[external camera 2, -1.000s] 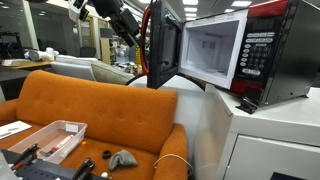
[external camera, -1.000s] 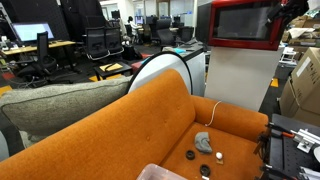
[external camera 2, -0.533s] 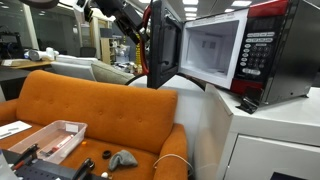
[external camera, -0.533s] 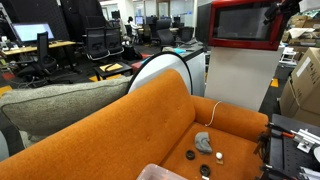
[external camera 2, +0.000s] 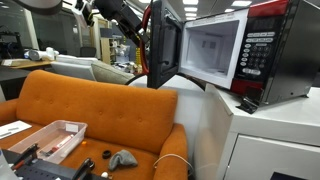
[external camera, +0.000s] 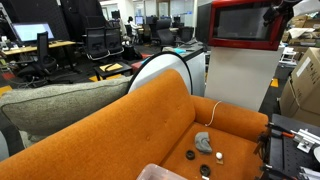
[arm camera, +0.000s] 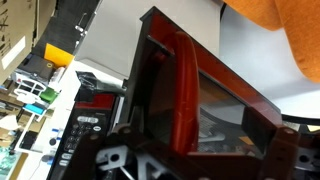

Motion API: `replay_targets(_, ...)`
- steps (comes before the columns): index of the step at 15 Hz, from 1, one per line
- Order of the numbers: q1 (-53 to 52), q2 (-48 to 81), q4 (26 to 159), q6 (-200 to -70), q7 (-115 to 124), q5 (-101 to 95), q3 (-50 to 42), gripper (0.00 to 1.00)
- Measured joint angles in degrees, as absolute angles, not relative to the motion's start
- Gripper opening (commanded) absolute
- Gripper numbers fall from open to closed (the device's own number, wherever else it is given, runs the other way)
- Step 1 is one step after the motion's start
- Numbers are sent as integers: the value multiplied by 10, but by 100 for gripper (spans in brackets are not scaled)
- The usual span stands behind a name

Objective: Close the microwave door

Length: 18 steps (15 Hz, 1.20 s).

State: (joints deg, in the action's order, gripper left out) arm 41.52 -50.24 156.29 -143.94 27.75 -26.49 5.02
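Note:
Next, my gripper stays in its place beside the door (external camera 2: 160, 45) and draws its spread fingers together around the red handle, as it already stands between them.
The glossy red microwave (external camera 2: 262, 55) stands on a white cabinet (external camera 2: 270, 135). The microwave door (external camera 2: 160, 45) is swung wide open, edge-on to this exterior view, and the white cavity shows. In an exterior view the door (external camera: 245, 22) faces the camera, red frame round dark glass. My gripper (external camera 2: 140, 32) is on the door's outer side near its free edge; it also shows at the door's right edge in an exterior view (external camera: 276, 12). In the wrist view the door's red handle (arm camera: 185, 90) is close ahead of my gripper (arm camera: 200, 160), whose fingers are spread wide apart.
An orange sofa (external camera 2: 90, 105) stands below the door and holds a grey object (external camera: 203, 141), small dark parts and a white cable. A clear bin (external camera 2: 55, 140) sits in front. Cardboard boxes (external camera: 305, 80) stand beside the cabinet (external camera: 240, 80).
My arm has shifted slightly along the door's outer side. The door's angle looks unchanged.

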Motion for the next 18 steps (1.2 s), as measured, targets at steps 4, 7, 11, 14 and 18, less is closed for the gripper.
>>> replay_targets(4, 436, -490, 1564, -1440, 306, -265, 78, 64)
replay_targets(7, 445, -485, 1564, -1442, 321, -265, 95, 43)
replay_targets(11, 458, -484, 1565, -1442, 329, -267, 104, 16)
replay_targets(14, 465, -484, 1565, -1445, 350, -266, 104, 8)
replay_targets(18, 467, -483, 1565, -1447, 377, -267, 104, 8)
